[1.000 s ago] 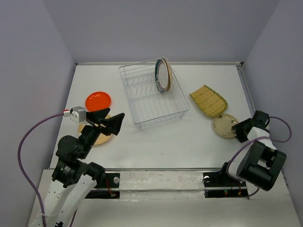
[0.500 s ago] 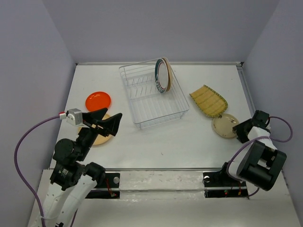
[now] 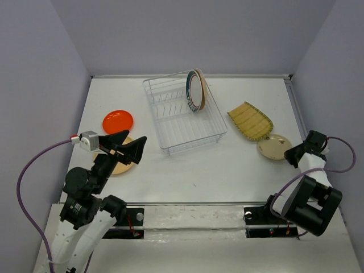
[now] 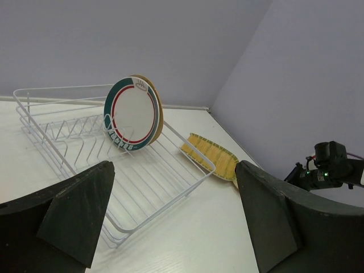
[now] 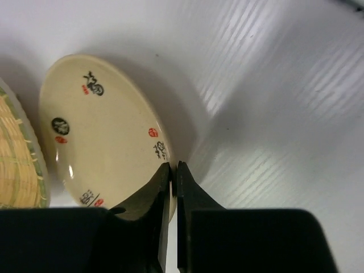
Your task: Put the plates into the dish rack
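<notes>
My right gripper needs to rise next, swing outward over the slots beside the teal-rimmed plate (image 3: 195, 92), lower the cream plate (image 3: 273, 147) upright and release it, as those slots stand empty.
The white wire dish rack (image 3: 185, 116) (image 4: 85, 148) holds a teal-rimmed plate (image 3: 195, 92) (image 4: 132, 114) standing upright with a tan plate close behind it. On the table lie an orange-red plate (image 3: 118, 120), a tan plate (image 3: 116, 165) and a yellow-green striped plate (image 3: 251, 120) (image 4: 213, 156). My right gripper (image 3: 296, 153) (image 5: 173, 168) is shut on the rim of the cream plate (image 3: 273, 147) (image 5: 102, 131), which looks tilted, with a shadow under it. My left gripper (image 3: 126, 145) (image 4: 173, 170) hangs open and empty above the tan plate, facing the rack.
Grey walls close in the table on three sides. The striped plate lies just beyond the cream plate, its edge touching or overlapping it. The right arm's cable (image 3: 341, 159) loops near the right wall.
The right gripper has shut on the cream plate's rim, and plate and gripper have shifted slightly to the right and away. The left arm has drawn back a little toward its base.
</notes>
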### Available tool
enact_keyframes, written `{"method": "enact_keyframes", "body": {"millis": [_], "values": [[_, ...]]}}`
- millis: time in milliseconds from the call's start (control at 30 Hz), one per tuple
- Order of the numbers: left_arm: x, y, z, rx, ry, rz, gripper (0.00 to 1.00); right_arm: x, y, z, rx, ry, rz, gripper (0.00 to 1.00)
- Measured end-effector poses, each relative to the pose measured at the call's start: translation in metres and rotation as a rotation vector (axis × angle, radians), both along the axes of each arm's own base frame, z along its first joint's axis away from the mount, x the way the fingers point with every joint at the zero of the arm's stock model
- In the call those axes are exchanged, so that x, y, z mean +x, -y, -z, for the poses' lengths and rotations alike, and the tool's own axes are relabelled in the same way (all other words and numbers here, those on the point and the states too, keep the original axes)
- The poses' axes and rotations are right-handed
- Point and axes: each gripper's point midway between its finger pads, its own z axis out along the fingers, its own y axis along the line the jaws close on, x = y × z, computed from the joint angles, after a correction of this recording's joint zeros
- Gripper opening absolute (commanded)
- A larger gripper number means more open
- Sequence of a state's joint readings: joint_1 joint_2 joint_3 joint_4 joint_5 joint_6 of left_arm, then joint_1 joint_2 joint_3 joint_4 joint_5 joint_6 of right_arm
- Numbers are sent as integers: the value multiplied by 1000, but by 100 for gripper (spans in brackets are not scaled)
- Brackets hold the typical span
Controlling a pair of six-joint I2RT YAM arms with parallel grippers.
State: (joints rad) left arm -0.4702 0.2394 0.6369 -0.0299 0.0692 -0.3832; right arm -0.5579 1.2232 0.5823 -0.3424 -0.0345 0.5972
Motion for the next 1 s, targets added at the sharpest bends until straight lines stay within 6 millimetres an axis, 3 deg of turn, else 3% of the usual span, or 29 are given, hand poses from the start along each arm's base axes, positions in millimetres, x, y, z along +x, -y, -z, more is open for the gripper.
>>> {"method": "enact_keyframes", "body": {"millis": [200,333,467,600,667,700,733,800,900,1000], "values": [[0,0,0,1,-1,0,99,-14,28,-51,-204,55,98,7],[0,0,1,1,-2,1,99,-21,33,-84,-281,107,129,7],[2,1,2,5,-9,0,99,-14,24,-122,-316,226,108,7],[6,3,7,15,-29,0,99,6,-7,-183,-304,436,5,7],[9,4,10,22,-42,0,99,26,-34,-226,-296,537,-101,7],[10,5,11,25,-49,-1,99,34,-46,-238,-292,559,-145,7],[12,6,13,28,-55,-2,99,49,-74,-262,-285,610,-242,7],[15,5,16,34,-68,-9,99,71,-123,-291,-275,671,-384,7],[21,4,23,48,-96,-24,99,100,-207,-327,-296,710,-589,7],[28,3,30,62,-127,-44,99,128,-288,-363,-424,720,-732,7]]}}
